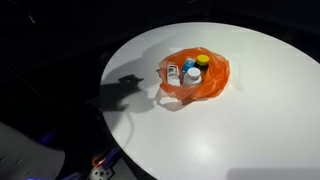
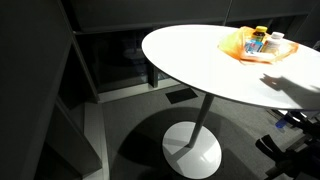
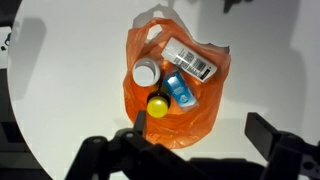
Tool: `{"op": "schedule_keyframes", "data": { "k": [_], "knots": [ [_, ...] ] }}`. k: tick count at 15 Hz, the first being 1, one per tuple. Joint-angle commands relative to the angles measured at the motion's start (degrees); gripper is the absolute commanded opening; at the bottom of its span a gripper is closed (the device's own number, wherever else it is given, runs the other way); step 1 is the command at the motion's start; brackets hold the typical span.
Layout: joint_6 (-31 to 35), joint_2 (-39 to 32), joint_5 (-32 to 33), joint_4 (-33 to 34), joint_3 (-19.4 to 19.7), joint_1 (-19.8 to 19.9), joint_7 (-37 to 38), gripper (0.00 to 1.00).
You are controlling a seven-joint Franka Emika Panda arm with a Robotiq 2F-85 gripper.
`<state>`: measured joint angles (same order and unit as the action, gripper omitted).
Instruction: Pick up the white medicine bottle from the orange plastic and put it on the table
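I need to move my gripper toward the left in the wrist view and lower it over the medicine bottle's white cap, because the bottle stands upright with its cap facing up.
An orange plastic bag lies open on a round white table. In it are a white medicine bottle with a white cap, a white labelled bottle with a barcode, a blue item and a yellow-capped bottle. My gripper is open and empty, high above the bag's near edge. Both exterior views show the bag with the white-capped bottle. The gripper itself is out of frame there.
The table stands on a single pedestal foot over grey floor. The arm's shadow falls on the table's edge beside the bag. The surroundings are dark.
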<state>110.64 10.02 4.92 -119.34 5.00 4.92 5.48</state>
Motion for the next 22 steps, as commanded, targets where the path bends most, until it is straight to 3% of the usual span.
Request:
{"op": "schedule_keyframes", "data": {
  "k": [1,13,21,22],
  "knots": [
    [2.1,-0.9,1.2,-0.8,0.8,1.0,-1.8,1.00],
    [17.0,-11.8,-3.7,-7.0,4.8,3.8,-16.4,1.00],
    [18.0,-18.4,-5.3,-4.8,4.4,4.8,-20.1,1.00],
    [17.6,-18.7,-5.2,-4.5,4.4,4.8,-19.7,0.75]
  ]
}}
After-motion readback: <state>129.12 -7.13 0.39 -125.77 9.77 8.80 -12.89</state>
